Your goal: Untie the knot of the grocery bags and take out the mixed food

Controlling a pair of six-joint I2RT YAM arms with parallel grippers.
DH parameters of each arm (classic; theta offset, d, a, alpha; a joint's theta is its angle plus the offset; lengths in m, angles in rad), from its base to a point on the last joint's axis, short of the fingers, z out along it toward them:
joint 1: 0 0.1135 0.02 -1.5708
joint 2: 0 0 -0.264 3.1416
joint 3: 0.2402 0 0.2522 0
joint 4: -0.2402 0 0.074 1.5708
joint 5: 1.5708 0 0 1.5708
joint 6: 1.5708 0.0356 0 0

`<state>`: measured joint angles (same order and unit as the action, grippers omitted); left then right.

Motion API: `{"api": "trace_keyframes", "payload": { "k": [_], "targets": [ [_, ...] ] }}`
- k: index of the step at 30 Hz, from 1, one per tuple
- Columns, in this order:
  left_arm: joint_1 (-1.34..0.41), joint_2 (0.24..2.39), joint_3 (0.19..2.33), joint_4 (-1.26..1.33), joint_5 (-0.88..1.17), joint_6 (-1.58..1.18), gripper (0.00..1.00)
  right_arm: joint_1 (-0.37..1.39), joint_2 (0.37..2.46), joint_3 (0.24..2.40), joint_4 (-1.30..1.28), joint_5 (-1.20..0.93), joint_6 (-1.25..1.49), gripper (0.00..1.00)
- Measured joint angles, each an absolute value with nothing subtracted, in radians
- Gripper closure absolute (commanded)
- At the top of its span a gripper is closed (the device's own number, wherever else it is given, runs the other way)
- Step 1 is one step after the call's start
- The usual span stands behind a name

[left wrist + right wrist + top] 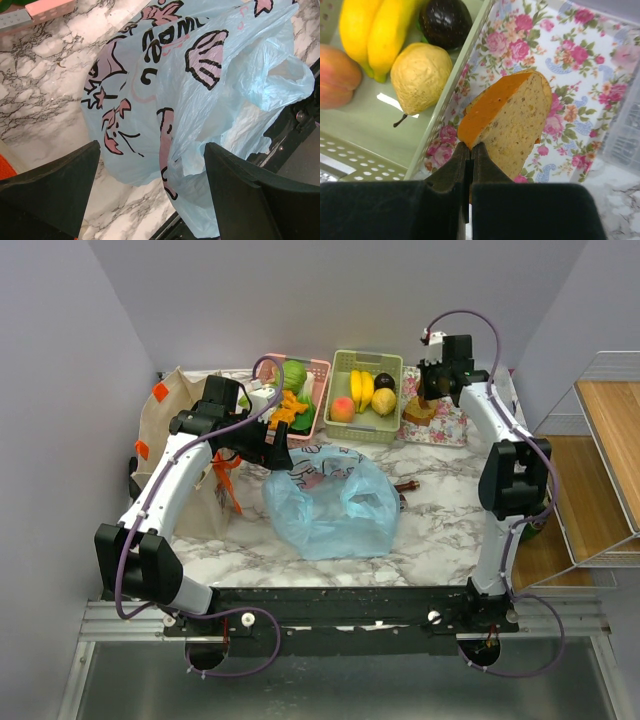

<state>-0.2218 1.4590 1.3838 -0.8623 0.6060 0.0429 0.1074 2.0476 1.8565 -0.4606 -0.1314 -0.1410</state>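
Note:
I will lower my right gripper toward that lying slice below it and let go of the held slice's edge, because another bread slice already lies on the floral tray.
The light blue plastic bag lies slack on the marble table, mouth open, with no knot showing. In the left wrist view the bag has pink and black print and a loose handle loop. My left gripper is open and empty just above the bag's far left edge, its jaws straddling a fold. My right gripper is shut on the edge of a bread slice above the floral tray. A green cabbage and orange pieces lie in the pink basket.
A green basket holds bananas, a peach, a pear and a dark fruit. The beige tote stands at the left. A small brown piece lies right of the bag. A wire rack stands at the right.

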Motion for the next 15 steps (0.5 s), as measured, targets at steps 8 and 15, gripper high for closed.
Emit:
{"api": "trace_keyframes", "payload": {
  "k": [8,15],
  "targets": [
    [-0.222,1.459,1.384,-0.862,0.605,0.048,0.14,0.111,2.182,1.864,-0.431,-0.083,-0.186,0.99],
    [-0.222,1.448,1.377,-0.863,0.606,0.072,0.1,0.112,2.218,1.864,-0.393,-0.05,-0.219,0.72]
  ]
}}
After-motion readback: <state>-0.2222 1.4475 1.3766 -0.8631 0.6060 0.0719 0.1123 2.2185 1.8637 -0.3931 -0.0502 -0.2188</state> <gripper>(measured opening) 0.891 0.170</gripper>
